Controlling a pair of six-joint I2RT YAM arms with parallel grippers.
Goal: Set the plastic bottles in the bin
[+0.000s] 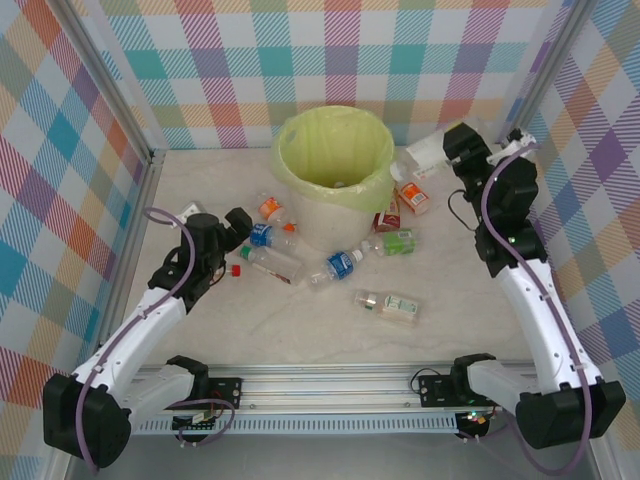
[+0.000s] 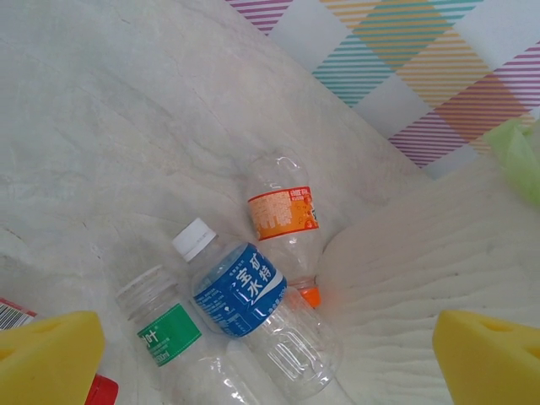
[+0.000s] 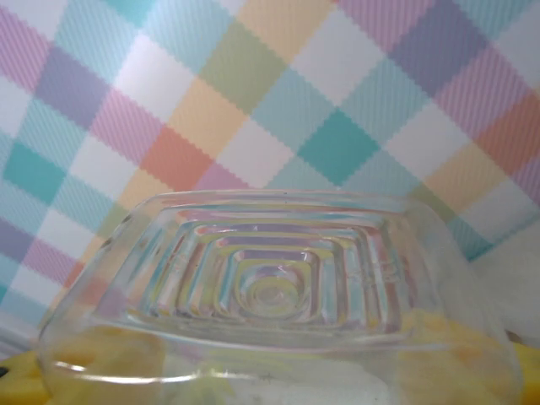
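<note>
The bin's opening (image 1: 335,152) is toward the middle of the table from my right gripper. I should next swing my right gripper across the bin's rim and let go of the clear bottle (image 1: 425,155) above the yellow-green lining.
The bin (image 1: 300,205), an off-white bucket lined with a yellow-green bag, stands mid-table. Several plastic bottles lie around its foot. My left gripper (image 1: 240,225) hovers open over three of them: an orange-labelled bottle (image 2: 283,215), a blue-labelled bottle (image 2: 240,291) and a green-labelled bottle (image 2: 164,333). Its yellow pads (image 2: 46,354) touch none of them. My right gripper (image 1: 455,150) is raised right of the bin's rim, shut on a clear bottle (image 1: 425,155). That bottle's square ribbed base (image 3: 270,278) sits right before the right wrist camera.
More bottles lie in front of the bin: a blue-labelled one (image 1: 343,265), a green-labelled one (image 1: 395,242), one lying apart (image 1: 388,304), and orange and red ones (image 1: 412,195) at its right. Checked walls close in three sides. The bin wall (image 2: 422,278) is close to the left gripper.
</note>
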